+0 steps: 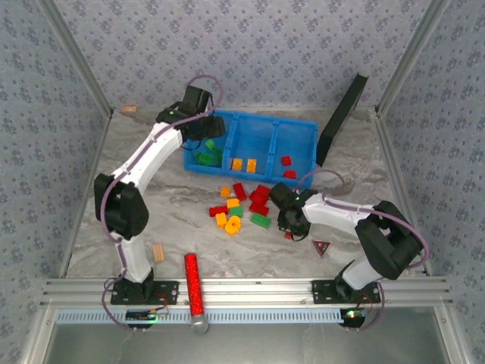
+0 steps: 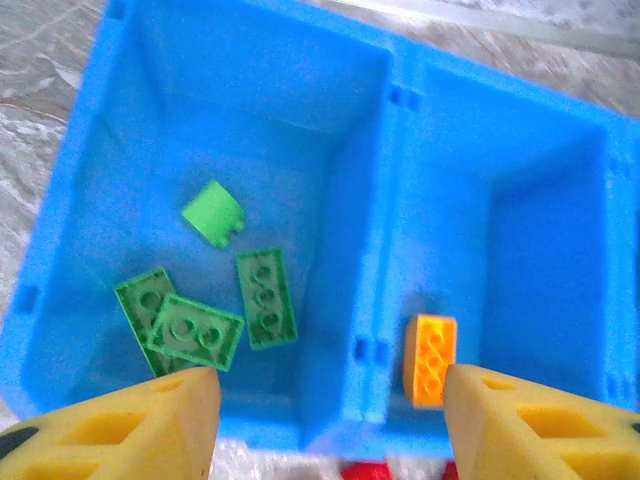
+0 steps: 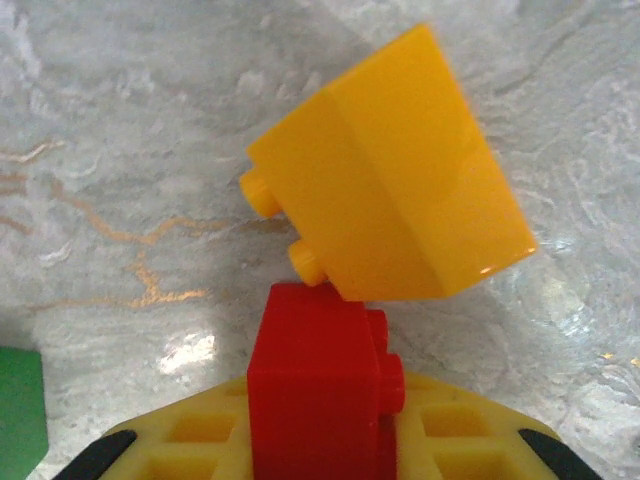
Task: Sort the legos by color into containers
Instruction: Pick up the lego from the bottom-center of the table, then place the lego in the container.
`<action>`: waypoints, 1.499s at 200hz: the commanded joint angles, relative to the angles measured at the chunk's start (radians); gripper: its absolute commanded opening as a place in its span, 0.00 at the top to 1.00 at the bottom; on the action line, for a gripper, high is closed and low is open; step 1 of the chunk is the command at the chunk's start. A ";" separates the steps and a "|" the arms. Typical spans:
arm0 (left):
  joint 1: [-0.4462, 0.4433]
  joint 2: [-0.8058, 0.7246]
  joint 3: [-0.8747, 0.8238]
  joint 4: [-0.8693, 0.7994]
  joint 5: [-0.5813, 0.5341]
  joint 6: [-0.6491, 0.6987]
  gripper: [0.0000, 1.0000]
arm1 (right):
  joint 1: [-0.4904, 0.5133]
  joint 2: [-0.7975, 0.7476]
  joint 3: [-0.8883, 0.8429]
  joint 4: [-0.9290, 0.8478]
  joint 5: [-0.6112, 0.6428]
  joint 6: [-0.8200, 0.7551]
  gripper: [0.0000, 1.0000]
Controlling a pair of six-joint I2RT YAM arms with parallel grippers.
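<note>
My right gripper holds the red lego and should next move up and outward over the blue bin's section (image 1: 297, 149) beside the black panel. It should release the lego there, since red legos are inside.
The blue bin (image 1: 265, 121) stands at the back of the table. My left gripper (image 1: 206, 127) hovers open over its left compartment (image 2: 120, 120), nothing between the fingers (image 2: 150, 420). Several green legos (image 2: 195, 330) lie in that compartment, and two orange legos (image 2: 430, 360) in the middle one. Red legos (image 1: 286, 161) lie in the right compartment. My right gripper (image 1: 288, 221) is low over the table, shut on a red lego (image 3: 315, 390). A yellow-orange lego (image 3: 400, 180) touches the red one's far end. A loose pile of red, green and orange legos (image 1: 242, 205) lies in front of the bin.
A long red glittery cylinder (image 1: 192, 280) lies at the near edge, a tan wooden block (image 1: 158, 252) beside the left arm. A black panel (image 1: 342, 117) leans at the bin's right end. A small red triangular piece (image 1: 322, 246) sits near the right arm.
</note>
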 commanded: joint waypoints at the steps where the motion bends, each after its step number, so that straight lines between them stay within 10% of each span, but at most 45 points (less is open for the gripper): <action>1: -0.049 -0.095 -0.093 -0.085 0.016 0.090 0.38 | -0.010 -0.015 0.047 0.066 -0.073 -0.161 0.83; 69: -0.319 -0.308 -0.520 0.120 -0.009 0.104 0.28 | -0.184 -0.043 0.376 -0.079 0.029 -0.521 0.82; 144: -0.576 -0.202 -0.571 0.207 -0.079 0.075 0.15 | -0.315 0.240 0.656 0.055 0.032 -0.664 0.81; 300: -0.632 0.064 -0.438 0.186 -0.066 0.060 0.04 | -0.408 0.523 0.872 0.034 0.008 -0.689 0.73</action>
